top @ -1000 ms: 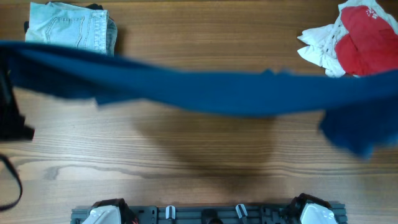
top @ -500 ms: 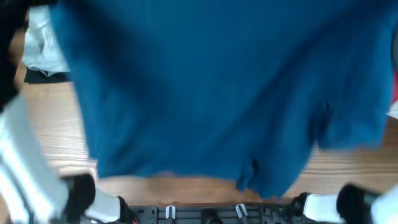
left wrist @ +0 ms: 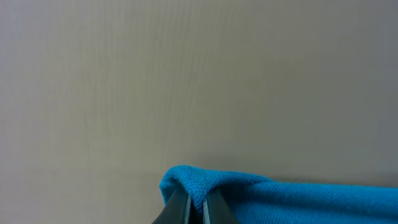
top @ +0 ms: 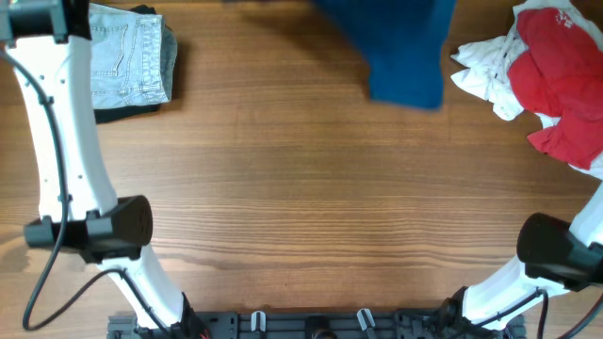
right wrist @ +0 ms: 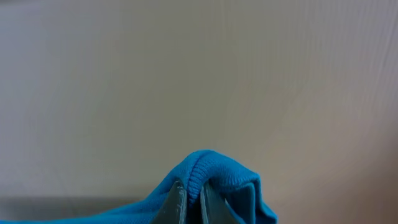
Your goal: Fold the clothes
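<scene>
Next, my right gripper lowers and draws back to release the shirt's edge on the bare wooden tabletop, which lies below the gripper and nearer my base.
The clothes are a dark blue shirt, seen blurred at the far middle edge of the overhead view, hanging down over the wooden table. In the left wrist view my left gripper is shut on a fold of the blue knit cloth, against a plain pale background. In the right wrist view my right gripper is shut on a ribbed edge of the same shirt. Neither gripper's fingers show in the overhead view; only the arms show there.
Folded light denim lies at the back left on a dark item. A pile of red and white clothes sits at the back right. My left arm rises along the left side; my right arm's elbow is at the lower right.
The shirt, stretched across the table and then filling the overhead view, has swung away to the far middle edge. Both arms have come into view at the sides, still gripping the cloth.
</scene>
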